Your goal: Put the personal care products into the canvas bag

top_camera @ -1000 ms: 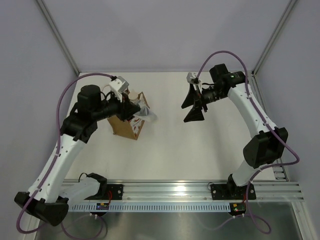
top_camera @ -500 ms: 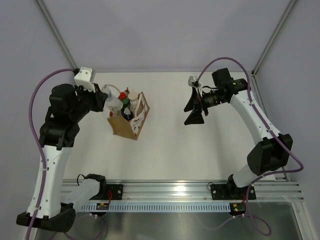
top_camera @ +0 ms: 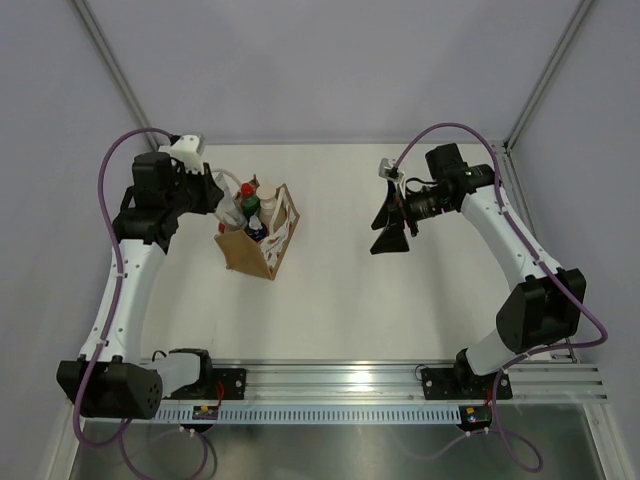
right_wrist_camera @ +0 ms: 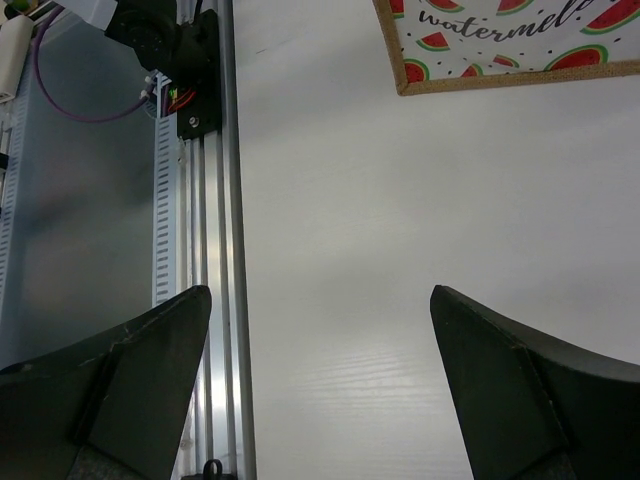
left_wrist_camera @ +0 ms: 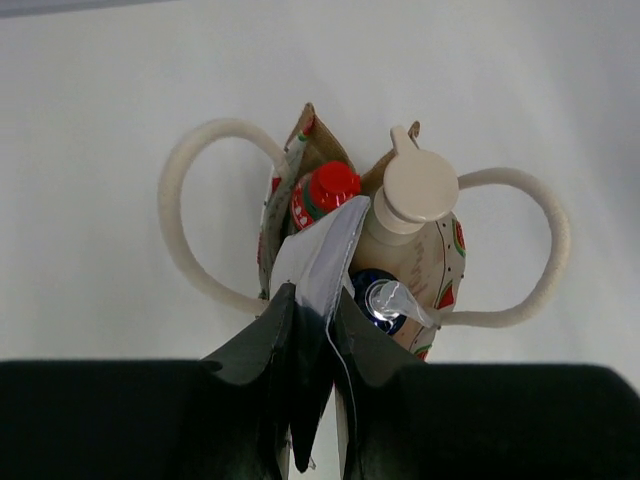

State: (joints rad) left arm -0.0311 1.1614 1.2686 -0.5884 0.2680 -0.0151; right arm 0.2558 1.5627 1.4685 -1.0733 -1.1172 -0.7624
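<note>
I will next bring my left gripper down to the right in the top view to release the tube, because the gap point(top_camera: 237, 221) beside the green bottle lies below it that way.
The canvas bag point(top_camera: 246, 256) stands on the table at the left, its rope handles point(left_wrist_camera: 196, 200) spread out to both sides. The green bottle's red cap point(left_wrist_camera: 334, 185) and the beige bottle point(left_wrist_camera: 419, 187) stick out of its top. A dark blue item with a clear cap point(left_wrist_camera: 388, 300) sits beside them. The orange bottle is hidden. My left gripper point(left_wrist_camera: 315, 296) is shut on the silver-grey squeeze tube point(left_wrist_camera: 322, 255) and holds it over the bag's opening from the left side point(top_camera: 222, 200). My right gripper point(top_camera: 391, 216) is open and empty, well to the right of the bag.
The bag's white side with watermelon prints point(right_wrist_camera: 500, 40) shows at the top of the right wrist view. The metal rail point(right_wrist_camera: 215, 300) runs along the table's near edge. Grey walls and frame posts close in the back and sides.
My left arm has swung back to the left and its gripper, with the tube, now sits at the bag's left rim instead of across its top. The right gripper has barely shifted.
</note>
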